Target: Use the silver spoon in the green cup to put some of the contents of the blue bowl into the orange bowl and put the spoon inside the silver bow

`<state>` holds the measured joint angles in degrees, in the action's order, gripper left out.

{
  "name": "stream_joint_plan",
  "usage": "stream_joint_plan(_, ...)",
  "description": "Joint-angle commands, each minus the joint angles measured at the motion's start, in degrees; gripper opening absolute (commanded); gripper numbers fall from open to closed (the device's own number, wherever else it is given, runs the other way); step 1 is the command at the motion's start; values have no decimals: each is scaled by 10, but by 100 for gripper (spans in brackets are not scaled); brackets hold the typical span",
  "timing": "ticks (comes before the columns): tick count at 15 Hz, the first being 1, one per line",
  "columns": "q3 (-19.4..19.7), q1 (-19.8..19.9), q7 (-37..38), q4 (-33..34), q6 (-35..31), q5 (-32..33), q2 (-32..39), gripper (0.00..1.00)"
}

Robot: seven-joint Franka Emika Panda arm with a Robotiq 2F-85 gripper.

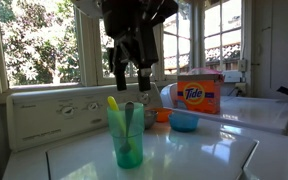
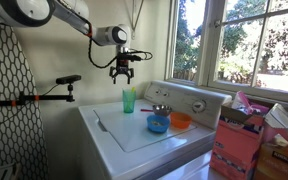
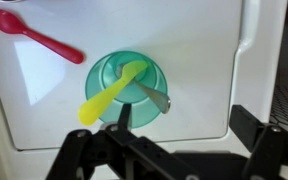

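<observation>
My gripper should next move down around the spoon's handle end (image 3: 163,103), open, and close on it, because it sticks out over the cup's rim, clear of the yellow-green utensil.
The green cup (image 1: 127,138) stands on the white washer top, near its front in this exterior view, and holds the silver spoon (image 1: 130,112) and a yellow-green plastic utensil (image 1: 112,104). In the wrist view the cup (image 3: 126,70) shows from above, with the spoon's handle end (image 3: 156,98) over its rim. My gripper (image 1: 132,80) hangs open and empty above the cup. In the wrist view the gripper (image 3: 184,125) has its left finger at the cup's rim. The blue bowl (image 2: 158,124) and the orange bowl (image 2: 181,121) sit side by side. The silver bowl (image 2: 161,109) sits behind them.
An orange Tide box (image 1: 199,95) stands behind the bowls by the window. A red plastic spoon (image 3: 39,37) lies on the washer top beside the cup. An ironing board (image 2: 14,110) stands next to the washer. A cluttered box (image 2: 249,140) sits at its other side.
</observation>
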<state>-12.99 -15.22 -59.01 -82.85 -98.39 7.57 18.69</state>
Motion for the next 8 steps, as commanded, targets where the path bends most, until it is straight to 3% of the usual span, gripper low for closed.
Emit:
stream_joint_plan(1,-10,13,-40,51,17,-21,49,100)
stream_joint_plan(8,-15,9,-54,95,42,-34,87,100)
